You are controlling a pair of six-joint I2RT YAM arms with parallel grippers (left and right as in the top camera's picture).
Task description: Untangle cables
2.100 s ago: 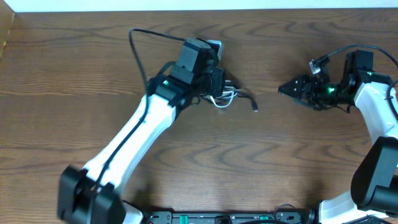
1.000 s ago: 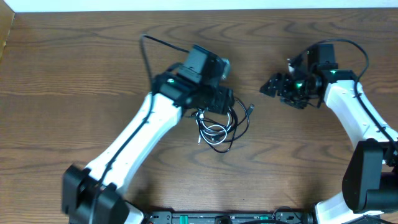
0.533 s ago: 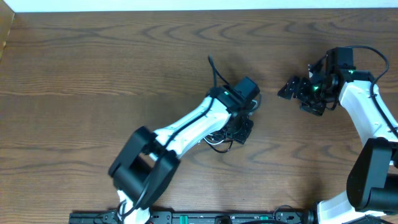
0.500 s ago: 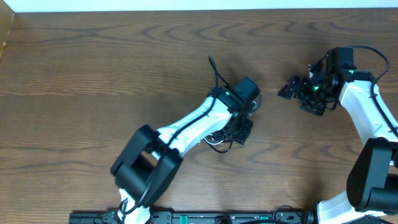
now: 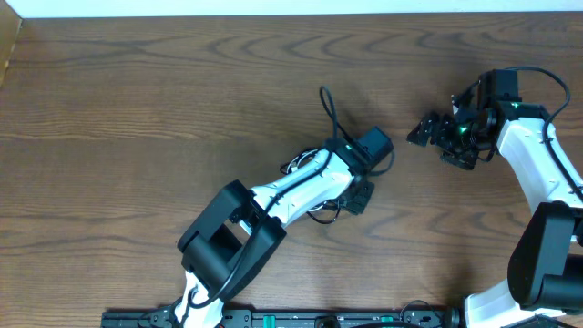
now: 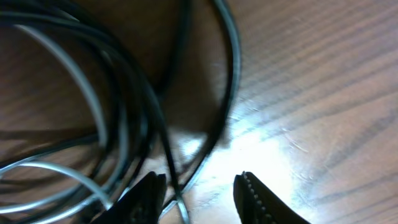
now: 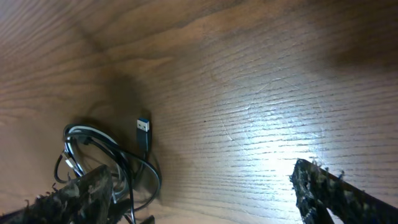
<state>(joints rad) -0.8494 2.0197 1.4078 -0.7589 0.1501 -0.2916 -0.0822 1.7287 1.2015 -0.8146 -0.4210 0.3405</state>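
My right gripper's open fingers are well apart from the tangle, so it goes left in the overhead view next, onto the coil's black strands (image 7: pixel 119 154).
The white cable (image 6: pixel 84 87) and the black cable (image 6: pixel 146 109) lie coiled together on the wooden table. In the overhead view the tangle (image 5: pixel 321 215) is mostly hidden under my left arm. My left gripper (image 6: pixel 199 190) is open, low over the edge of the coil, with a black strand lying between its fingers; it also shows in the overhead view (image 5: pixel 363 193). My right gripper (image 5: pixel 421 130) is open and empty, to the right of the tangle. In the right wrist view the tangle (image 7: pixel 93 158) sits at lower left with a blue-tipped USB plug (image 7: pixel 143 127) sticking out.
The wooden table (image 5: pixel 137 118) stretches out to the left and back. A thick black arm wire (image 5: pixel 328 109) loops up behind my left wrist. The light-coloured back edge (image 5: pixel 273 7) runs along the top.
My left arm has swung from the back left to the centre and the cable tangle has come down forward onto the table. My right gripper has shifted slightly.
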